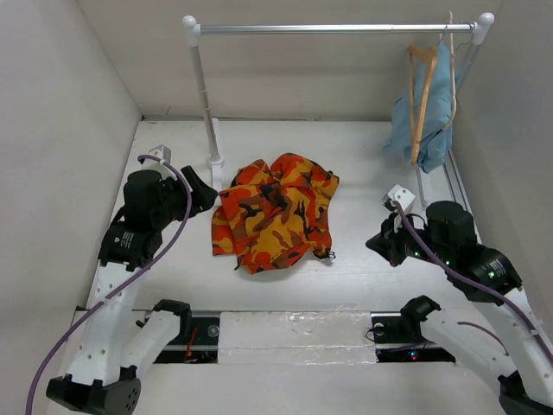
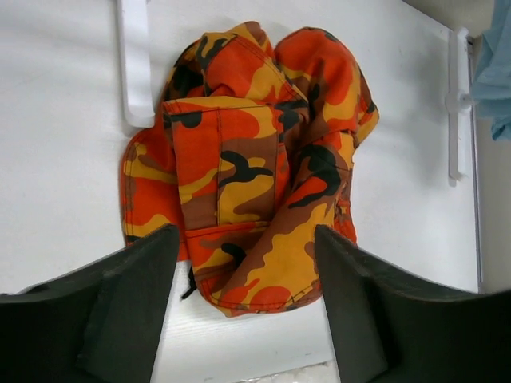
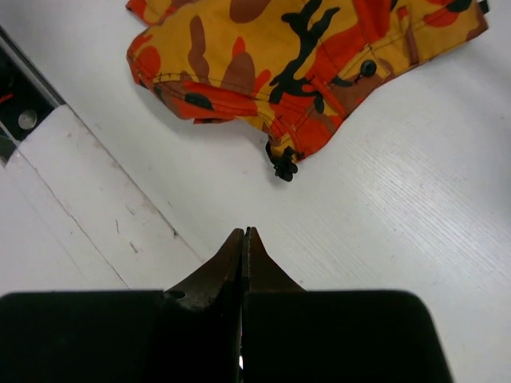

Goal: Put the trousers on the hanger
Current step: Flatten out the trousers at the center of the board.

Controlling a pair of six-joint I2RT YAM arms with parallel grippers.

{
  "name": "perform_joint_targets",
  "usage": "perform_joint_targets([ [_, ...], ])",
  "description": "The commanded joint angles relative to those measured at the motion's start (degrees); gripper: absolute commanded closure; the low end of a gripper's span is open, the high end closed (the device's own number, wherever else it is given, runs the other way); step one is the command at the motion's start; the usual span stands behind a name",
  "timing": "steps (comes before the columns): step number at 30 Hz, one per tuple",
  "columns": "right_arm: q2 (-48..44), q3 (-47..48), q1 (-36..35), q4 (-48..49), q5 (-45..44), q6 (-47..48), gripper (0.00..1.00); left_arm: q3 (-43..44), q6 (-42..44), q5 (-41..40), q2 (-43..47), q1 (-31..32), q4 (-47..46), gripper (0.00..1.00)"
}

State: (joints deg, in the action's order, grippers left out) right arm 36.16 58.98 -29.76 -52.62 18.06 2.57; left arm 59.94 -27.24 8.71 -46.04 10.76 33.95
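Observation:
The trousers' black-corded corner should jut below my right gripper, to its left in the top view, so next the gripper will open its fingers and lower them across onto it.
The trousers (image 1: pixel 276 212), in orange, red, yellow and dark brown camouflage, lie crumpled on the white table mid-scene. They lie in the middle of the left wrist view (image 2: pixel 247 152), with table all round, and their near hem shows in the right wrist view (image 3: pixel 303 56). A light tan wooden hanger (image 1: pixel 422 91) hangs from the rail at the back right, just in front of the blue garment. My left gripper (image 1: pixel 203 192) is open and empty, just left of the trousers; its jaws (image 2: pixel 246 235) frame the cloth's edge from above. My right gripper (image 1: pixel 373 243) is shut and empty, right of the trousers, apart from them (image 3: pixel 244 233).
A clothes rail (image 1: pixel 328 28) spans the back on a white post (image 1: pixel 206 95) with a base beside the trousers. A light blue garment (image 1: pixel 439 112) hangs at its right end. White walls close in left, right and back. A rail track (image 1: pixel 294 333) runs along the near edge.

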Motion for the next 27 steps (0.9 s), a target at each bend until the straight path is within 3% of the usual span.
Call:
perform_joint_targets([
  [1,2.14,-3.51,-0.56,5.32,0.76,-0.71,1.00,2.89,0.09,-5.95,-2.28,-0.04,1.54,0.44],
  [4,4.78,-4.84,-0.56,5.42,-1.36,-0.64,0.91,-0.16,-1.75,-8.09,-2.91,-0.04,2.60,0.57],
  [6,8.11,-5.63,-0.56,5.07,-2.07,0.41,0.62,-7.33,-4.73,-6.61,-1.60,-0.04,2.43,0.73],
  [8,10.15,-7.64,-0.56,5.68,-1.72,0.68,0.36,-12.72,-6.85,-3.55,0.07,-0.04,0.51,0.84],
  [9,12.33,-8.61,-0.56,6.30,-1.02,0.94,0.32,-18.31,-9.64,-1.96,1.90,-0.04,-1.15,0.87],
  [10,13.40,-10.62,-0.56,7.96,-1.01,1.03,0.30,-18.63,-9.76,-0.29,2.18,-0.04,-3.26,0.87],
  [15,20.34,-12.84,-2.23,14.11,-1.01,-0.45,0.28,-20.29,-12.13,1.82,-4.03,-0.04,-6.09,0.60],
  [18,27.27,-12.49,-5.38,18.94,-2.41,-1.34,0.27,-26.51,-14.58,7.89,-7.47,-0.04,-15.02,0.57],
  [27,42.56,-11.78,-7.16,29.41,-6.72,-0.11,0.27,-32.95,-15.91,10.53,-17.66,-0.04,-27.61,0.46],
])
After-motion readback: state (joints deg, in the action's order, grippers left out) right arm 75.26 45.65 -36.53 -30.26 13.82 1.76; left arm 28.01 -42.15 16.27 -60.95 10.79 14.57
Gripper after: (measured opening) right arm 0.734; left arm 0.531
